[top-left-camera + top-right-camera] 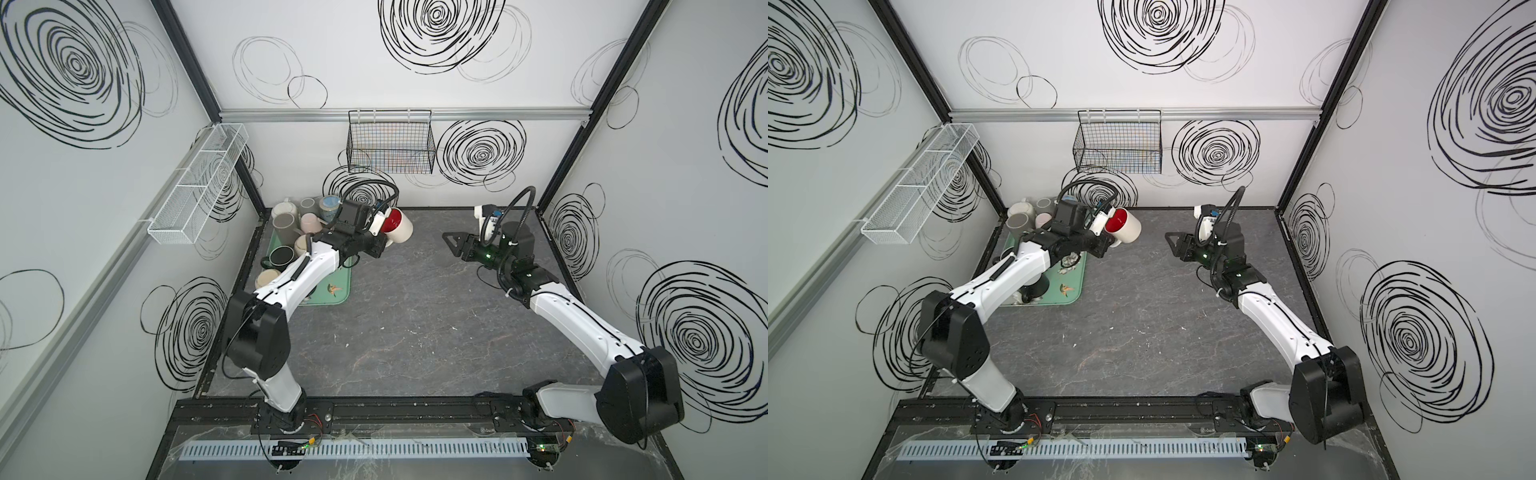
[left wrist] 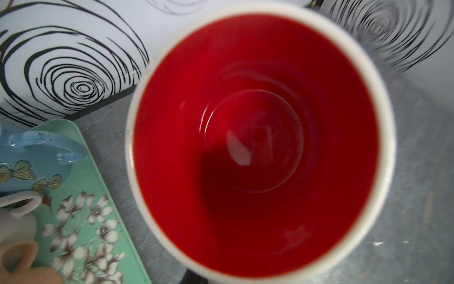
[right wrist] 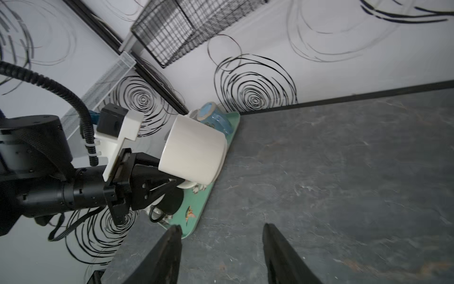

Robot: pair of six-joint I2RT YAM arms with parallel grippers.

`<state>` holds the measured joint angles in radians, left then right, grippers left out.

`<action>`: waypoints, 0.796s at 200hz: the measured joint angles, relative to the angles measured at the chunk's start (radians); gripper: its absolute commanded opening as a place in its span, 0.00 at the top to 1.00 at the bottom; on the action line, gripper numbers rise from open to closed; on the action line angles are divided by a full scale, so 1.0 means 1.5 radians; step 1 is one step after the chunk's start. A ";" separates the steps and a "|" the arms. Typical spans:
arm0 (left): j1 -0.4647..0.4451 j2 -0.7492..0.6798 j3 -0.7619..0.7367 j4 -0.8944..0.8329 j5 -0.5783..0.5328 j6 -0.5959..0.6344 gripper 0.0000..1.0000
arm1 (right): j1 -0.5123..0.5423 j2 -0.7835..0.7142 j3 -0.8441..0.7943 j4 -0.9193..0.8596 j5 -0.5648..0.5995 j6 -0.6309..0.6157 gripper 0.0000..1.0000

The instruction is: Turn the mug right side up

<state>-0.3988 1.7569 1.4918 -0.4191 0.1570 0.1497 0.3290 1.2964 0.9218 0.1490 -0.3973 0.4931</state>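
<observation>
The tabletop below is bare and clear of the tray's mugs, so the left gripper next needs to tip the sideways mug until its opening is up, lower it there and let it go.
In both top views a white mug [image 1: 400, 233] [image 1: 1126, 231] with a red inside hangs above the middle of the table's far part, tipped on its side. Its mouth faces my left wrist camera, where the mug [image 2: 258, 147] fills the view. My left gripper [image 1: 380, 246] [image 1: 1105, 246] is shut on the mug at its lower side, where the handle seems to be. The right wrist view shows the mug [image 3: 194, 152] and the left gripper [image 3: 172, 184] from the side. My right gripper [image 1: 451, 243] [image 1: 1173, 245] [image 3: 221, 231] stands open and empty, well right of the mug.
A green flowered tray [image 1: 334, 297] [image 2: 110, 246] [image 3: 204, 204] lies at the far left under my left arm, with several other mugs [image 1: 286, 232] on it. A black wire basket [image 1: 390, 145] hangs on the back wall, a white mesh basket [image 1: 199, 183] on the left wall.
</observation>
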 measured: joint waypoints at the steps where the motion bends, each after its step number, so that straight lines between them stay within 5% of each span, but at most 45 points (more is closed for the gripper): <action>1: -0.001 0.007 0.005 -0.005 -0.005 0.007 1.00 | -0.001 0.000 -0.001 -0.001 0.001 0.000 0.44; 104: -0.052 0.414 0.397 -0.143 -0.180 0.277 1.00 | -0.063 0.011 -0.050 -0.058 0.022 0.002 0.44; 159: -0.051 0.472 0.473 -0.153 -0.182 0.323 0.96 | -0.070 0.065 -0.043 -0.075 0.022 0.003 0.45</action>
<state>-0.4751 2.4649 2.2013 -0.6483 -0.1165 0.6338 0.2245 1.3945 0.8570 0.0372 -0.3641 0.4969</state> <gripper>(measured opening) 0.177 0.548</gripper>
